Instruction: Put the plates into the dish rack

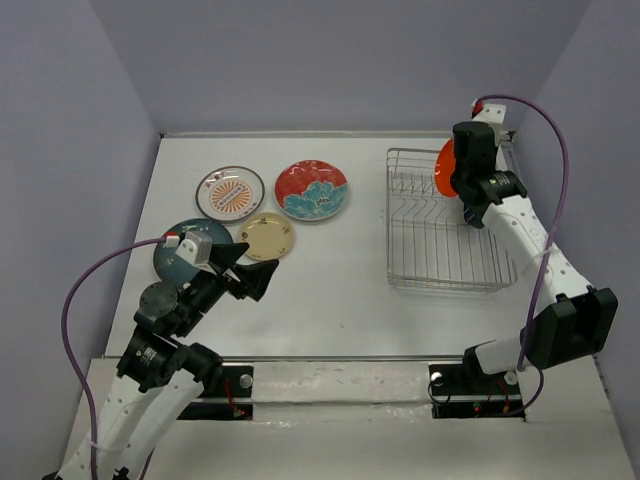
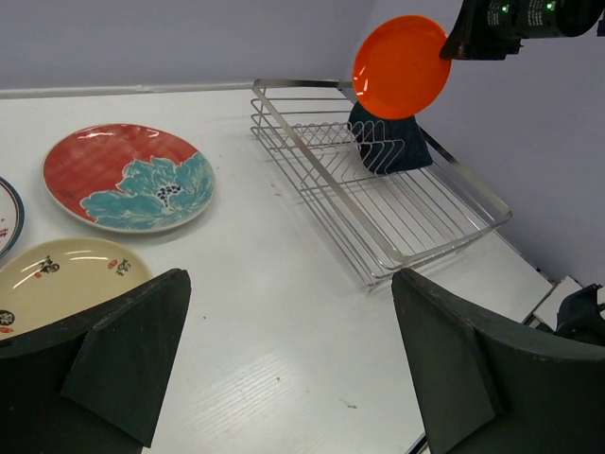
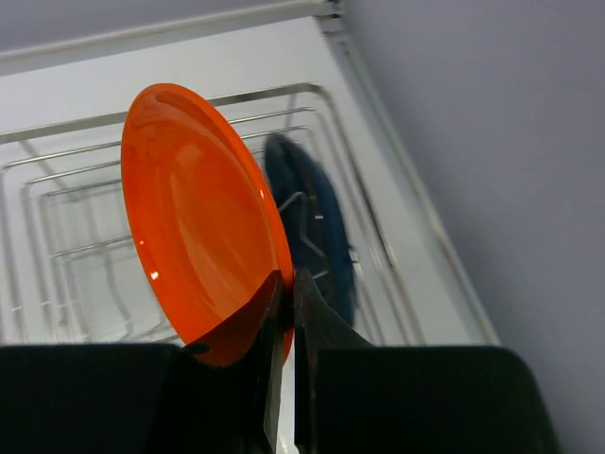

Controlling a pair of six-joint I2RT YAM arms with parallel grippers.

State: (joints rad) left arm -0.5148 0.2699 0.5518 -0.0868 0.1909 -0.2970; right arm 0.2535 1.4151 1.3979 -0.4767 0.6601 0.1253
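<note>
The orange plate (image 1: 444, 168) goes down on edge into the rack's free slot below, beside the dark blue plate, next, and my right gripper releases the orange plate's rim.
My right gripper (image 1: 462, 180) (image 3: 286, 284) is shut on the rim of the plain orange plate (image 3: 194, 241) (image 1: 444, 168) and holds it on edge above the far end of the silver wire dish rack (image 1: 440, 235) (image 2: 378, 203). The dark blue leaf-shaped plate (image 3: 317, 227) (image 2: 388, 142) stands in the rack's far slots, right behind the orange one. On the table's left lie the sunburst plate (image 1: 230, 193), the red plate with teal flowers (image 1: 311, 190) (image 2: 128, 177), the cream-yellow plate (image 1: 266, 236) (image 2: 61, 274) and the dark teal plate (image 1: 178, 252). My left gripper (image 1: 258, 272) (image 2: 284, 378) is open and empty beside them.
Grey walls close in the table on the left, back and right. The rack sits near the right wall. Purple cables loop from both arms. The arm bases stand at the table's near edge.
</note>
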